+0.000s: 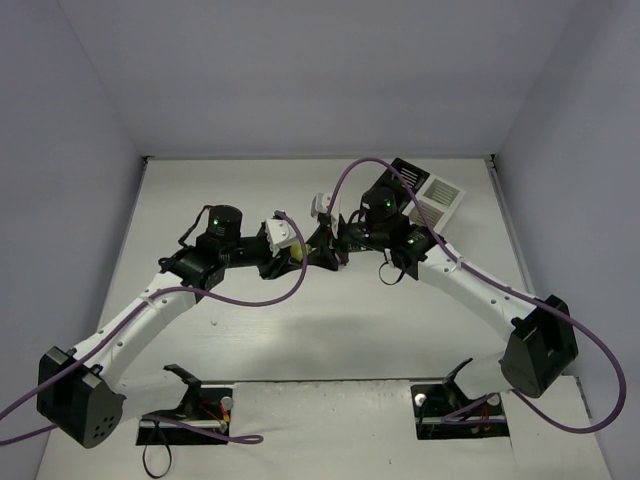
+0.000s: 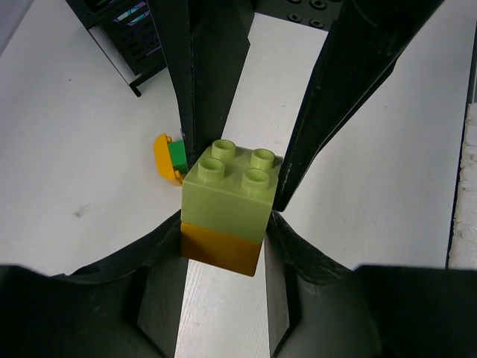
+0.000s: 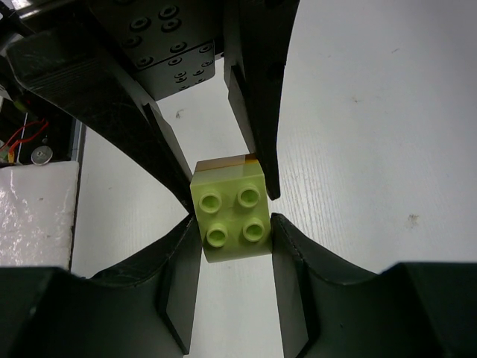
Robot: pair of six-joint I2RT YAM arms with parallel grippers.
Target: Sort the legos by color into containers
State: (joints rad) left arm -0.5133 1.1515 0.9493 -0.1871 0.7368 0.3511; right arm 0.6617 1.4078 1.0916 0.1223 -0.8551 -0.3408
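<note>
The lime green half of the stack will next be pulled off the held orange one, carried to the white container's far section (image 1: 441,191) outward of my right gripper, and released.
A two-brick stack hangs above the table between both grippers: a lime green lego (image 2: 232,190) (image 3: 231,212) pressed onto an orange lego (image 2: 220,252), whose edge (image 3: 223,162) just shows in the right wrist view. My left gripper (image 2: 223,237) (image 1: 298,262) is shut on the orange half. Facing it, my right gripper (image 3: 232,220) (image 1: 324,250) is shut on the lime green half. The stack shows as a yellowish spot (image 1: 297,254) from above. A small orange-and-green lego (image 2: 170,158) lies on the table. The containers (image 1: 428,188) stand at the far right, half black, half white.
A black bin's slatted corner (image 2: 127,33) shows at the upper left of the left wrist view. Purple cables (image 1: 290,290) loop over both arms. A white panel (image 1: 330,405) lies between the arm bases at the near edge, and grey walls enclose the table.
</note>
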